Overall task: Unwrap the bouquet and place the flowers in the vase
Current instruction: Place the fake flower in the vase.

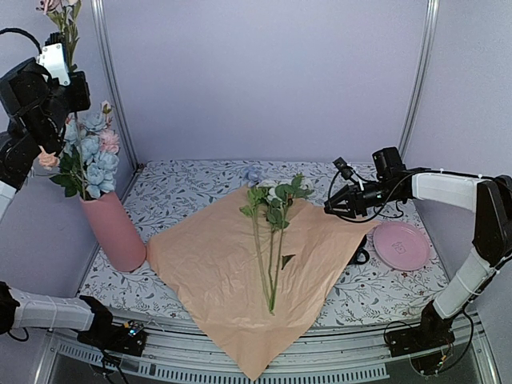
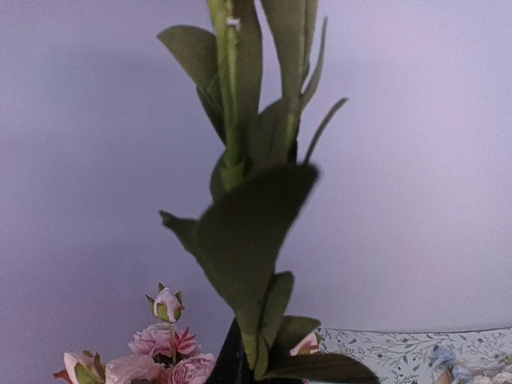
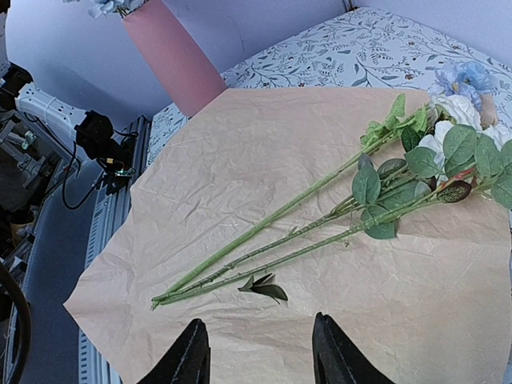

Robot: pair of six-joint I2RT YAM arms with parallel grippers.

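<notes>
My left gripper lowers straight toward the pink vase's opening (image 1: pixel 99 198) next and releases the leafy stem there, since it still holds that stem high above the vase.
The bouquet's peach paper (image 1: pixel 210 276) lies spread flat on the table. On it rest three flowers (image 1: pixel 269 240) with long green stems (image 3: pixel 304 216), their blue (image 3: pixel 464 78) and white blooms at the far end. A loose leaf (image 3: pixel 264 286) lies beside them. The pink vase (image 1: pixel 114 230) stands at the left and holds several pink and blue flowers (image 1: pixel 92 156). High above it, my left gripper (image 1: pixel 61 42) is shut on one leafy flower stem (image 2: pixel 240 200), which points upward. My right gripper (image 3: pixel 260 360) hovers open over the paper's right side, short of the stems.
A flat pink plate (image 1: pixel 401 245) sits at the right of the floral table cover (image 1: pixel 184 192). A small dark object (image 1: pixel 360 256) peeks out by the paper's right edge. Metal frame posts and lilac walls enclose the back and sides.
</notes>
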